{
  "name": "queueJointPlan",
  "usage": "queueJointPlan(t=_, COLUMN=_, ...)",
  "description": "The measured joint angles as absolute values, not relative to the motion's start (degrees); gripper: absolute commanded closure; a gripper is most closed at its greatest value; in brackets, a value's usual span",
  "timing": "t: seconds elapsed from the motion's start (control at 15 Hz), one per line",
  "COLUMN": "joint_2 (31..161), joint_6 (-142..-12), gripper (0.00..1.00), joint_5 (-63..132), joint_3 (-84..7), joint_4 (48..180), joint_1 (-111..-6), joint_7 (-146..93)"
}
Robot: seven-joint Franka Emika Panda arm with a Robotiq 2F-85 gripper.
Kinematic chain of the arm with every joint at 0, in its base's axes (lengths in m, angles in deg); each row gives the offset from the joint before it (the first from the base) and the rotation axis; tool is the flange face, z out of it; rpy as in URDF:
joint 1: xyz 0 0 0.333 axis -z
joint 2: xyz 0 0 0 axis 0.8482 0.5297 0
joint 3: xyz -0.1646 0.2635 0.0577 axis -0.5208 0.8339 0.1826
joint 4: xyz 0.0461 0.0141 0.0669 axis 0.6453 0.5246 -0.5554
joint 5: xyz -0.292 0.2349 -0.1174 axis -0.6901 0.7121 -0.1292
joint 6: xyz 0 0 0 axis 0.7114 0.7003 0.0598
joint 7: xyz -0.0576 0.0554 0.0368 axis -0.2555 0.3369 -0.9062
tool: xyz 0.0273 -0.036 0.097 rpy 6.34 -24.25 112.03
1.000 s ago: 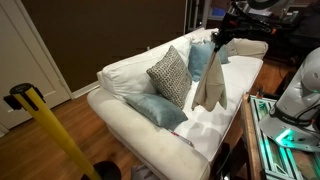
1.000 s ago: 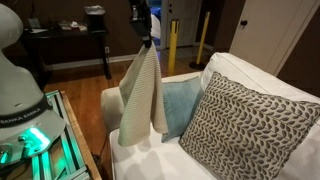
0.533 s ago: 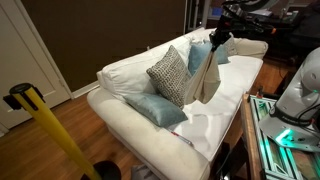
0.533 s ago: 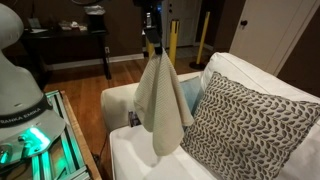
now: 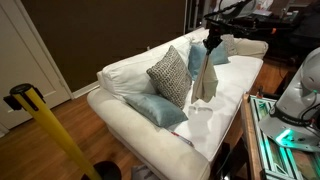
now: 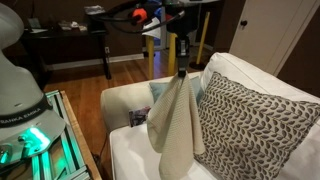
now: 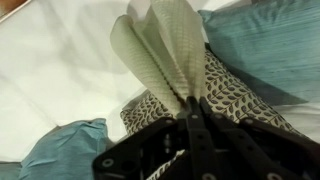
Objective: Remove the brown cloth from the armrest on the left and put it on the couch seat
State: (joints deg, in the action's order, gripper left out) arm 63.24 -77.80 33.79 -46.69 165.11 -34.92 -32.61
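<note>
Next, my gripper moves outward toward the patterned cushion [image 5: 170, 74], dips slightly and releases the cloth over the white couch seat [image 5: 203, 106], since the folds already hang above it.
The cloth [image 6: 177, 125] is pale beige and ribbed. It hangs in folds from my gripper [image 6: 182, 70], which is shut on its top edge, above the white couch seat [image 6: 135, 155]. In an exterior view the cloth [image 5: 205, 78] dangles beside the patterned cushion [image 5: 170, 74], under the gripper [image 5: 211, 44]. In the wrist view the cloth [image 7: 165, 50] fans out from the shut gripper [image 7: 192, 103] over the seat. The armrest [image 6: 122, 98] is bare.
A patterned cushion [image 6: 252, 125] and teal cushions [image 5: 157, 108] lie on the couch. A teal cushion [image 7: 262, 45] sits at the back. A yellow post [image 5: 55, 135] stands in front. A lit robot base [image 6: 25, 120] stands by the couch.
My gripper has carried the hanging cloth a short way along the couch, to in front of the patterned cushion above the seat.
</note>
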Motion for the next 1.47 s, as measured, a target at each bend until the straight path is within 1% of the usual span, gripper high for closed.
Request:
queueJointPlan(t=0.33, joint_2=71.43, joint_6=-78.23, gripper=0.99, joint_5=33.78, joint_3=-47.47, joint_4=160.07, joint_1=-35.39, joint_7=-32.41)
queueJointPlan(t=0.6, joint_2=77.73, joint_6=-79.67, gripper=0.99, joint_5=33.77, joint_3=-50.53, joint_4=155.64, joint_1=-35.28, joint_7=-32.41)
queueJointPlan(t=0.67, joint_2=79.39, joint_6=-80.40, gripper=0.71, joint_5=33.77, joint_3=-51.39, joint_4=154.58, joint_1=-35.26, joint_7=-32.41)
queueJointPlan(t=0.73, joint_2=81.04, joint_6=-81.10, gripper=0.70, joint_5=33.78, joint_3=-52.18, joint_4=153.49, joint_1=-35.24, joint_7=-32.41)
queueJointPlan(t=1.07, joint_2=87.34, joint_6=-83.58, gripper=0.35, joint_5=34.02, joint_3=-53.83, joint_4=148.48, joint_1=-35.35, joint_7=-32.38)
queueJointPlan(t=1.13, joint_2=87.53, joint_6=-83.51, gripper=0.26, joint_5=34.02, joint_3=-53.79, joint_4=147.88, joint_1=-35.61, joint_7=-32.28)
queueJointPlan(t=1.33, joint_2=85.78, joint_6=-78.91, gripper=0.04, joint_5=34.55, joint_3=-52.91, joint_4=147.43, joint_1=-37.15, joint_7=-29.98)
queueJointPlan(t=1.4, joint_2=84.35, joint_6=-75.30, gripper=0.01, joint_5=35.16, joint_3=-52.23, joint_4=147.56, joint_1=-37.84, joint_7=-28.45)
queueJointPlan(t=1.47, joint_2=82.63, joint_6=-71.55, gripper=0.00, joint_5=35.51, joint_3=-51.49, joint_4=147.81, joint_1=-38.65, joint_7=-27.22)
